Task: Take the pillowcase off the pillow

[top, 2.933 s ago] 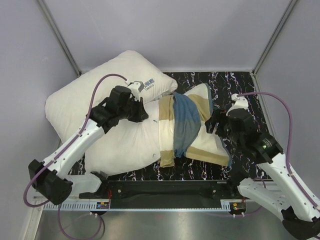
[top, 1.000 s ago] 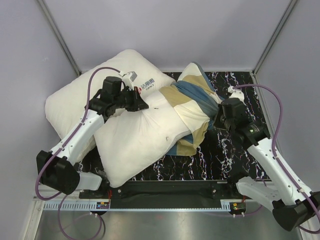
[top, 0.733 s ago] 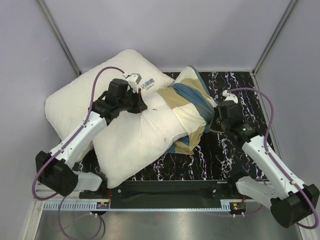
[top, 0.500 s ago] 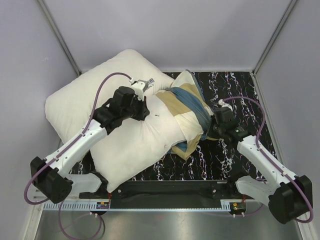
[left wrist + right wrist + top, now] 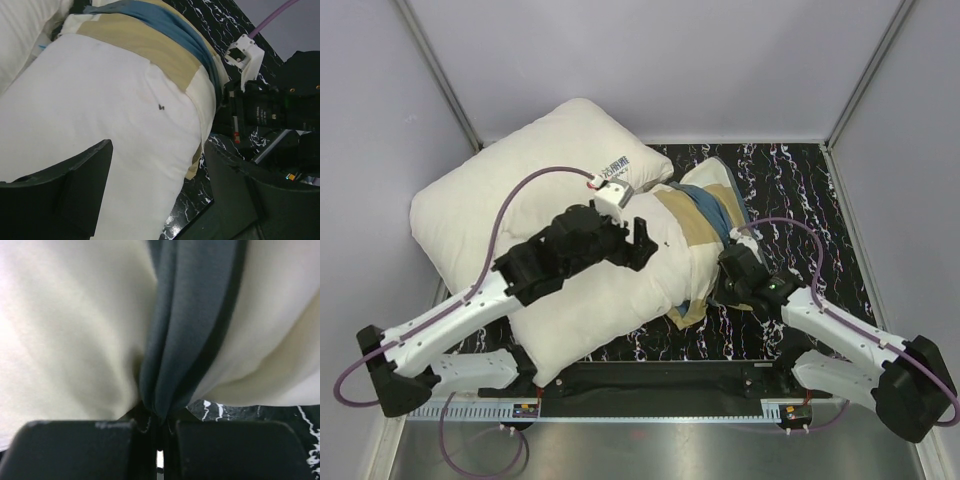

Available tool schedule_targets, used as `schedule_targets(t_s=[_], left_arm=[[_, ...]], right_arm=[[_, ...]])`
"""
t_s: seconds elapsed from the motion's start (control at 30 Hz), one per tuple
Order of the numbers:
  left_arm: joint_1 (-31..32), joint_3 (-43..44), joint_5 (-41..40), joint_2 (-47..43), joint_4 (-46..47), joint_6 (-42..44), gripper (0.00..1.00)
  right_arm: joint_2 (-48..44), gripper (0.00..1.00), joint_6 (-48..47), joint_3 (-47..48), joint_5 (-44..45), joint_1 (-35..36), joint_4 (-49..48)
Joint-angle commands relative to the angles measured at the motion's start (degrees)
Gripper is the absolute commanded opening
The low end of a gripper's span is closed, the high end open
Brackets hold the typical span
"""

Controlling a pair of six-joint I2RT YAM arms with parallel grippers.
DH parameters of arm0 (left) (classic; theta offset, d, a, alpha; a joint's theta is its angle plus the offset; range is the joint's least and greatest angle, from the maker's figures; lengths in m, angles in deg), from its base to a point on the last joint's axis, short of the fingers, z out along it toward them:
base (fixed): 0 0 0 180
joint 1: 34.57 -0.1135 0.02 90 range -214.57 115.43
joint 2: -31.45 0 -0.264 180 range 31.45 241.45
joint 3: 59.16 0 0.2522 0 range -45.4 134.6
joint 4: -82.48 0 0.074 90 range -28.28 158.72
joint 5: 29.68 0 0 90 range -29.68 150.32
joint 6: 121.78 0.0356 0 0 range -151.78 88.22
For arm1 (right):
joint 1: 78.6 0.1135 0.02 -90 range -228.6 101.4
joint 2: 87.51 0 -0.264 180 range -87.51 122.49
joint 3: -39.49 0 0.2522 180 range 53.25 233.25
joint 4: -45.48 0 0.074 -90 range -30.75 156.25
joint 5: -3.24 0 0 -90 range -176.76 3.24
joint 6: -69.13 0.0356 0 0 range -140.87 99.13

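Note:
My right gripper already pinches the pillowcase's teal fold, so my left gripper needs to lower onto the bare pillow beside the pillowcase's tan part.
The off-white pillow (image 5: pixel 588 305) lies slantwise on the table, its speck showing in the left wrist view (image 5: pixel 100 115). The checked pillowcase (image 5: pixel 703 212) is bunched over the pillow's right end only, seen as tan and teal bands (image 5: pixel 150 42). My left gripper (image 5: pixel 645 243) hovers open over the bare pillow, its fingers (image 5: pixel 75 185) wide apart with nothing between them. At the pillow's right side my right gripper (image 5: pixel 718 288) is shut on a teal fold of the pillowcase (image 5: pixel 195 325); that fold is pinched where the fingers (image 5: pixel 80 450) meet.
A second white pillow with a printed logo (image 5: pixel 515 170) lies at the back left, partly under the first. The black marbled tabletop (image 5: pixel 790 190) shows at the right. Grey walls close in on three sides. The right arm's wrist (image 5: pixel 270 110) sits close beside the pillow.
My left gripper has let go of the pillow, opened, and moved right over it. My right gripper has dragged the pillowcase fold nearer and to the left.

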Motion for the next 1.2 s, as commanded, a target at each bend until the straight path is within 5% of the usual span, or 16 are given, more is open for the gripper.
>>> schedule_targets(t_s=[0.0,0.57,0.63,0.67,0.77,0.9,1.0,1.17], left_arm=[[3.2,2.3,-3.5,7.6,4.1,-1.5,0.79],[5.4,-4.1,-6.3,23.7,13.5,-2.9,0.87],[5.4,-5.3,-5.3,25.2,14.4,-2.5,0.74],[5.4,-7.0,-4.8,25.4,15.5,-2.6,0.41],[5.5,-12.2,-2.7,25.1,18.8,-3.7,0.03],[6.0,-18.6,-1.4,22.4,22.1,-6.1,0.00],[7.4,-22.3,-1.0,20.4,23.1,-7.8,0.00],[11.8,-29.6,-1.5,17.0,25.0,-13.2,0.00]], right_arm=[[1.1,0.00,6.2,-1.2,-1.0,5.2,-5.1],[-2.8,0.00,15.3,-1.2,3.6,18.6,-1.1],[-4.1,0.02,15.8,-1.6,3.6,19.1,-0.1],[-4.7,0.04,15.9,-1.7,3.7,19.1,0.5],[-8.3,0.16,15.8,-0.6,6.2,19.1,5.3],[-14.1,0.36,13.9,3.9,14.6,19.1,14.1],[-15.4,0.68,9.9,9.1,20.5,19.1,16.9],[-11.6,0.82,0.3,22.5,31.0,19.1,18.4]])
